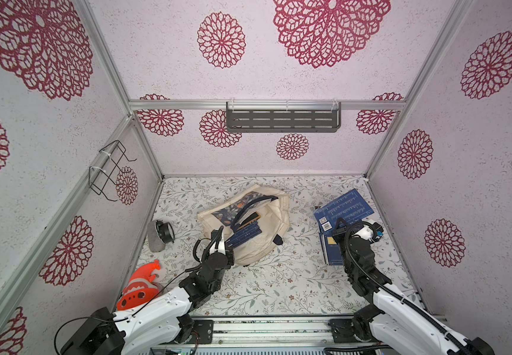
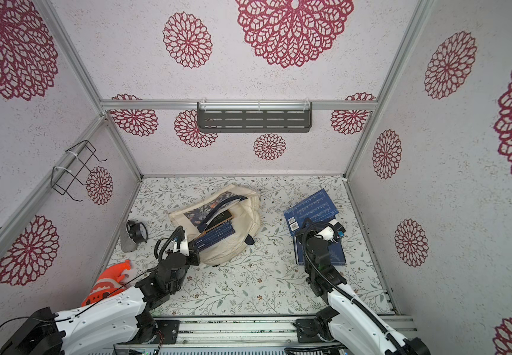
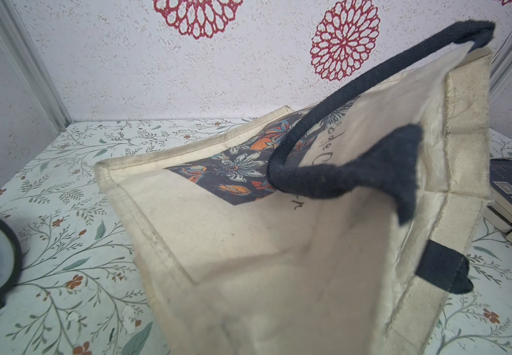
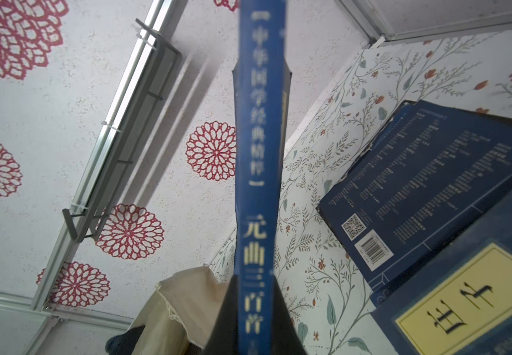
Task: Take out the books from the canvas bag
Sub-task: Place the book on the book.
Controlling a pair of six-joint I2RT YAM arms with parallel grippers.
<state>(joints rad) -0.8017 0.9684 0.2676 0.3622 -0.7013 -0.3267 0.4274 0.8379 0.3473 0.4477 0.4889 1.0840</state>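
Note:
The barcoded book point(image 4: 421, 189) lies flat below the right gripper, so the robot needs to lower the slanted blue book onto its back cover, turn it square and release it.
The cream canvas bag point(image 1: 267, 233) lies on its side mid-table, mouth facing the front right. Dark-blue books point(image 1: 245, 234) show inside it under a navy handle point(image 1: 250, 204). My left gripper point(image 1: 225, 244) sits at the bag's near rim, shut on the cloth. Its fingers are hidden in the left wrist view, where the bag's fabric point(image 3: 248, 246) fills the foreground. My right gripper point(image 4: 256, 282) is shut on a blue book point(image 4: 259, 153), its fingers point(image 4: 224, 322) on both sides of the spine. It hovers over a stack of books point(image 1: 345, 206) at the table's right side.
A round clock point(image 1: 164, 232) stands left of the bag, and an orange toy point(image 1: 141, 285) sits near the left arm. A wire rack point(image 1: 108, 170) hangs on the left wall and a grey shelf point(image 1: 282, 116) on the back wall. A yellow-labelled book point(image 4: 451, 301) lies in the stack.

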